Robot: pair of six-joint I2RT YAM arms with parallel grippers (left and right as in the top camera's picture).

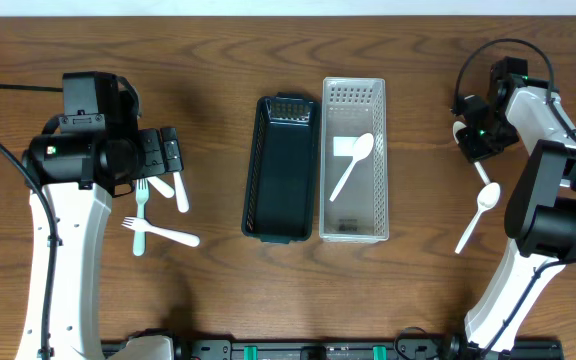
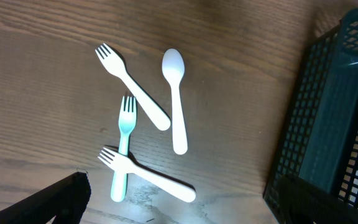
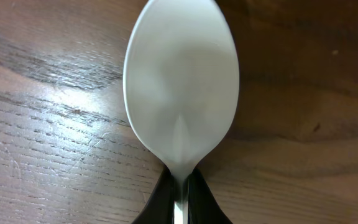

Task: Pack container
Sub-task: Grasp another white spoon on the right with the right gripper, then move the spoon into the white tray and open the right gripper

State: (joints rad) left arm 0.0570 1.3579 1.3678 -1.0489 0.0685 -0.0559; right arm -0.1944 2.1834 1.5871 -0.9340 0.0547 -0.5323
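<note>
I need to move my right gripper up, across and down into the white basket next, to its left in the overhead view, and release beside the spoon already there.
A black mesh basket [image 1: 280, 170] and a white mesh basket [image 1: 354, 215] stand side by side mid-table. A white spoon [image 1: 351, 165] lies in the white basket. My left gripper [image 1: 160, 155] is open and empty above loose cutlery. In the left wrist view [image 2: 179, 214] this cutlery is a white fork [image 2: 132, 87], a white spoon [image 2: 176, 102], a teal fork [image 2: 123, 149] and another white fork [image 2: 151, 177]. My right gripper [image 1: 473, 138] is at the far right, shut on a white spoon's neck [image 3: 180, 193]. The spoon's bowl [image 3: 182, 87] is close over the wood.
Another white spoon [image 1: 478, 215] lies on the table at the right, below my right gripper. The black basket's corner [image 2: 334, 124] fills the right side of the left wrist view. The table is dark wood.
</note>
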